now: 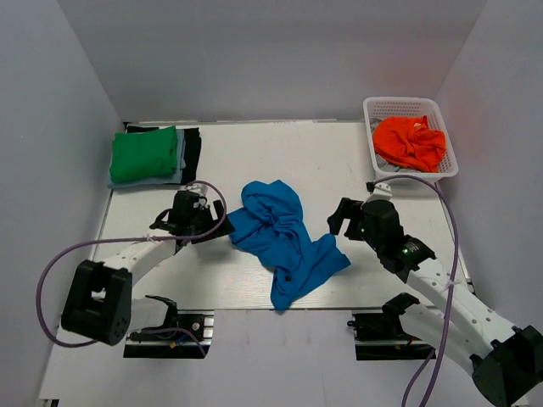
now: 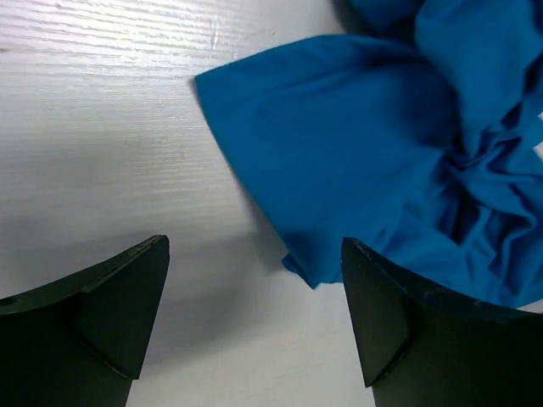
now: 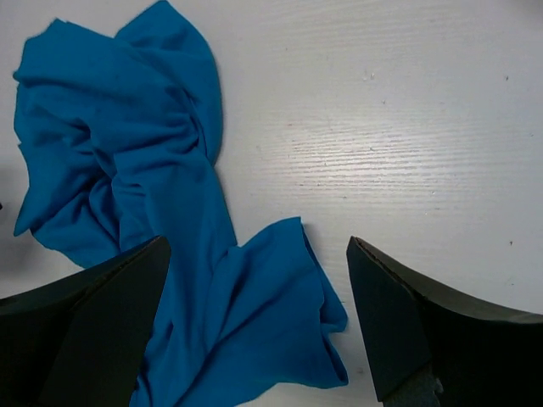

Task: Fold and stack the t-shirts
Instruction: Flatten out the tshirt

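The shirt's corner flap [image 1: 240, 223] [image 2: 276, 148], right of my left gripper in the top view, spreads clear of the crumpled folds, so next that gripper needs to shift over it and descend.
A bright blue t-shirt [image 1: 284, 237] lies crumpled in the middle of the table. My left gripper [image 1: 216, 222] is open just left of its left edge; in the left wrist view the shirt's corner [image 2: 339, 144] lies just ahead of the open jaws, not touched. My right gripper [image 1: 338, 222] is open just right of the shirt; in the right wrist view a fold of the shirt [image 3: 254, 331] lies below the jaws. A green t-shirt [image 1: 142, 153] sits folded on a stack of darker ones at the back left. An orange t-shirt [image 1: 409, 142] lies bunched in the basket.
A white mesh basket [image 1: 386, 108] stands at the back right corner. Grey walls enclose the table on three sides. Purple cables loop from both arms. The blue shirt's lower end reaches the table's near edge [image 1: 254, 309].
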Available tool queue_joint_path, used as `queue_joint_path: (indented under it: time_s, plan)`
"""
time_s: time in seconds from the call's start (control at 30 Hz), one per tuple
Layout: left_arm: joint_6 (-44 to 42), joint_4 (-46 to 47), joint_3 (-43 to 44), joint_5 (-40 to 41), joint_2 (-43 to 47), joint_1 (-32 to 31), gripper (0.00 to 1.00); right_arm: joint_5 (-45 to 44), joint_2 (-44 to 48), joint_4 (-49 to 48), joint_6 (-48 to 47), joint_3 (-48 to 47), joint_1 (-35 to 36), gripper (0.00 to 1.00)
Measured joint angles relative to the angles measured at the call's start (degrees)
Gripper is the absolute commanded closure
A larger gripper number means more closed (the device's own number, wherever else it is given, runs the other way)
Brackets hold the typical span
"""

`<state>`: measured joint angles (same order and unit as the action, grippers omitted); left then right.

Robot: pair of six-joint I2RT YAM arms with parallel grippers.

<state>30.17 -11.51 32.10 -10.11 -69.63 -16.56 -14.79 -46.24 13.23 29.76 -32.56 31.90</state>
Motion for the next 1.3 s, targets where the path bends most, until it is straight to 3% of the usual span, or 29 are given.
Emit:
queue_joint_path:
  time_s: [0.27, 0.4, 0.43, 0.47, 0.53, 0.57, 0.83, 1.13, 1.2, 1.3]
  plan:
    - [-0.1, 5.1, 3.9, 0.8, -12.2, -3.2, 0.13, 3.3, -2.0, 2.0, -0.2, 1.0, 0.0, 0.1]
    - [0.4, 8.0, 8.3, 2.2, -18.4, -5.2, 0.29, 4.9, -2.8, 2.0, -0.5, 3.4, 0.0, 0.1]
    - [0.5, 8.7, 9.2, 2.4, -19.9, -5.7, 0.37, 5.2, -3.3, 2.0, -0.6, 3.9, 0.0, 0.1]
    - [0.5, 9.1, 10.3, 2.9, -21.3, -6.3, 0.55, 5.6, -4.0, 1.8, -0.7, 4.3, 0.0, 0.1]
    - [1.1, 9.4, 12.0, 4.4, -23.8, -7.2, 0.76, 6.1, -5.4, 1.3, -1.1, 4.9, 0.0, 0.1]
    - [1.2, 9.6, 12.6, 4.9, -24.7, -7.4, 0.99, 6.4, -6.1, 0.9, -1.2, 5.2, 0.1, 0.1]
    - [2.0, 5.8, 13.8, 9.2, -24.3, -8.9, 1.0, 7.2, -15.1, -4.2, -1.9, 7.5, 0.8, 0.16]
    - [2.1, -0.9, 8.4, 11.8, -12.0, -8.9, 1.0, 4.4, -16.7, 0.0, -0.7, 7.2, 2.3, 0.19]
    - [2.1, -1.2, 8.1, 12.0, -9.7, -8.9, 1.0, 5.2, -16.1, 1.2, 0.0, 7.2, 2.4, 0.24]
    - [2.2, -1.6, 8.1, 12.1, -7.8, -8.9, 1.0, 8.3, -15.6, 2.4, 1.1, 7.2, 2.8, 0.48]
